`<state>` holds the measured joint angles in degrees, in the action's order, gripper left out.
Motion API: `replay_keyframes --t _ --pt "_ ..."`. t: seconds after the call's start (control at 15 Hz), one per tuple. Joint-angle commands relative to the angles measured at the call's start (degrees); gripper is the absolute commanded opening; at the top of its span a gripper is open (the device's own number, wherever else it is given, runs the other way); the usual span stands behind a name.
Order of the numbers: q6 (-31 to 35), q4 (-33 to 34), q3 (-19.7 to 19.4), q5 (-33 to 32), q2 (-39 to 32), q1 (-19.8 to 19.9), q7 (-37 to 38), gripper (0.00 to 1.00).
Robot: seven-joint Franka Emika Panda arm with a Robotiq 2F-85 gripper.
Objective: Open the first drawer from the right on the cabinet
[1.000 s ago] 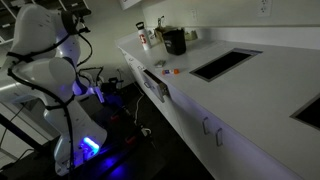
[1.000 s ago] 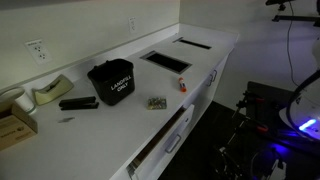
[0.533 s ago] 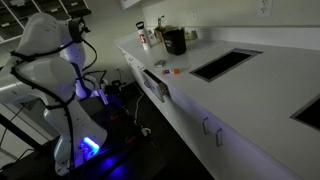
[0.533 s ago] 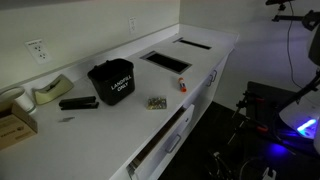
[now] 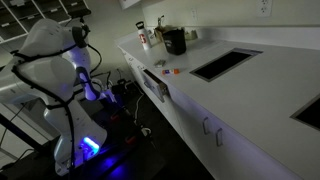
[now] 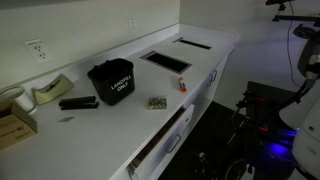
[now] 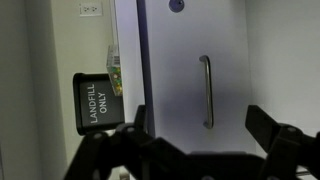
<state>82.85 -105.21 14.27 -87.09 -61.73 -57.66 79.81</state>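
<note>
I should move my gripper outward next until my open fingers are on both sides of the dark bar handle (image 6: 176,143) (image 7: 207,92), and close on it. My fingers are still short of the front of the drawer.
The long white cabinet (image 5: 260,95) (image 6: 105,130) has dark cutouts in its countertop. Its drawer (image 5: 155,84) (image 6: 165,133) has a white front and stands partly pulled out in both exterior views. In the wrist view, which is turned sideways, the drawer front (image 7: 180,70) fills the middle and shows its short silver bar handle (image 7: 207,92). My gripper (image 7: 205,130) is open and empty. Its two dark fingers straddle the handle's line but stay short of the front, touching nothing. In an exterior view the white arm (image 5: 55,70) stands in front of the cabinet's drawer side.
A black "LANDFILL ONLY" bin (image 6: 112,82) (image 5: 175,41) (image 7: 97,100) stands on the countertop. A bottle, a tape dispenser (image 6: 48,92) and a small red item (image 6: 182,86) are also there. Taller doors with small handles (image 5: 210,130) run along the face.
The arm's wrist has shifted a little toward the cabinet. The drawer has not visibly moved.
</note>
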Motion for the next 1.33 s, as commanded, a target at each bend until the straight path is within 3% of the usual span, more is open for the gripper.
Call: replay_keyframes --t 0.0,0.47,1.0,1.13,1.27 --pt "-4.23 8.73 -1.85 -2.39 -7.03 -0.12 -3.42 1.0" --pt "-5.37 20.19 -4.13 -3.34 -15.3 0.97 -7.28 1.0" --pt "-4.24 26.19 -5.83 -6.35 -19.07 2.45 -11.54 1.0" --pt "-4.27 27.26 -5.93 -6.49 -19.72 2.67 -12.22 0.74" --pt "-4.43 27.99 -5.98 -6.61 -20.13 2.77 -12.56 0.58"
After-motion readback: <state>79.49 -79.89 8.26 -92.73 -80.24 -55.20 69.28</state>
